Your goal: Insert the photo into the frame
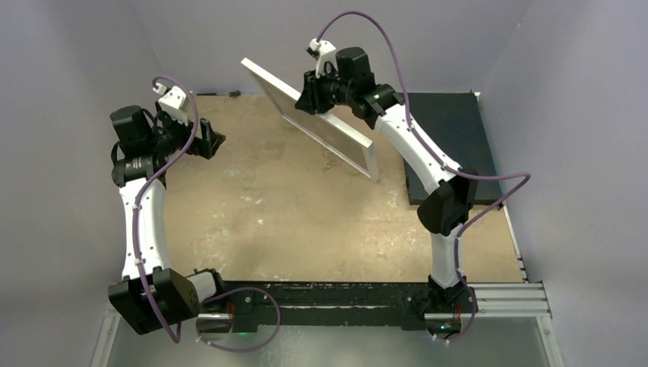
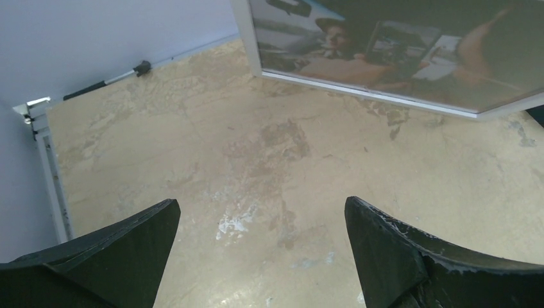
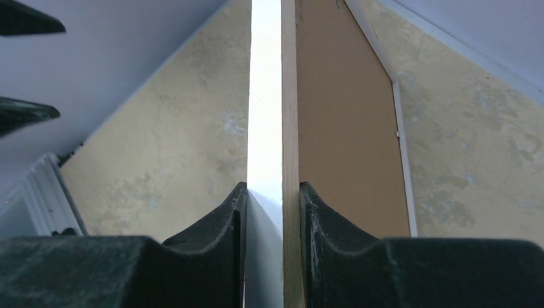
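Observation:
My right gripper should lower back toward the bare middle tabletop next, tipping the frame (image 1: 321, 122) down photo side up, and then release it, because it still stands on edge.
The frame (image 1: 321, 122) stands on edge, tilted, at the back middle of the table. My right gripper (image 1: 309, 99) is shut on its top edge. In the right wrist view the gripper (image 3: 272, 192) clamps the frame (image 3: 266, 96) between white front and light wood rim, with the brown backing board (image 3: 340, 128) on the back. In the left wrist view the photo (image 2: 385, 51), dark with orange-brown and white patches, shows behind the pane inside the white frame border (image 2: 359, 92). My left gripper (image 1: 218, 141) (image 2: 263, 218) is open and empty, above bare table, left of the frame.
A black mat (image 1: 451, 130) lies at the back right, behind the right arm. The tan tabletop (image 1: 290, 222) is worn and stained. Grey walls close in left, back and right. A white rail (image 2: 48, 160) runs along the table's left edge.

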Motion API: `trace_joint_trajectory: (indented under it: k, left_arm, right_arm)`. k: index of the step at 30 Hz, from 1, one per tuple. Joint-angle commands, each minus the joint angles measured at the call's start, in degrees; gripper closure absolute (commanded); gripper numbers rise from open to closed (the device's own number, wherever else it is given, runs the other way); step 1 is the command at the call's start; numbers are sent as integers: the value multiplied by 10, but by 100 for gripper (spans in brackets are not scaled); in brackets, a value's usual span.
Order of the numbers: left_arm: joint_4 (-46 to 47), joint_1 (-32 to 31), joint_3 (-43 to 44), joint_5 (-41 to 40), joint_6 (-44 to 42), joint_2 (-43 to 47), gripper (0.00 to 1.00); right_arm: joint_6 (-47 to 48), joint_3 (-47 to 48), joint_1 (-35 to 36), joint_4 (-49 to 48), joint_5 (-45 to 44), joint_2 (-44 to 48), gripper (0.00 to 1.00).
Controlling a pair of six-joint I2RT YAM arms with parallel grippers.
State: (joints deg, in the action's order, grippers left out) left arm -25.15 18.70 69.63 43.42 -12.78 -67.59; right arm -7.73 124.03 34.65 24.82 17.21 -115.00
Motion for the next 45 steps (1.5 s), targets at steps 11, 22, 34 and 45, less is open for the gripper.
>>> trace_joint_trajectory:
  k: [11,22,34,45]
  left_arm:
    - [-59,4,-33,102,22,16,0]
    - [-119,4,-32,144,-23,3,1]
    - [-108,-6,-113,72,-173,-62,17]
    - [32,-162,-171,-109,-156,-208,27]
  right_arm:
    - [-218,17,-26,-66,129,33,78]
    - [-257,-139,-108,-147,157,76,78]
    - [-261,-216,-181,-184,183,81,77]
    - [-310,-465,-201,-348,164,198,77]
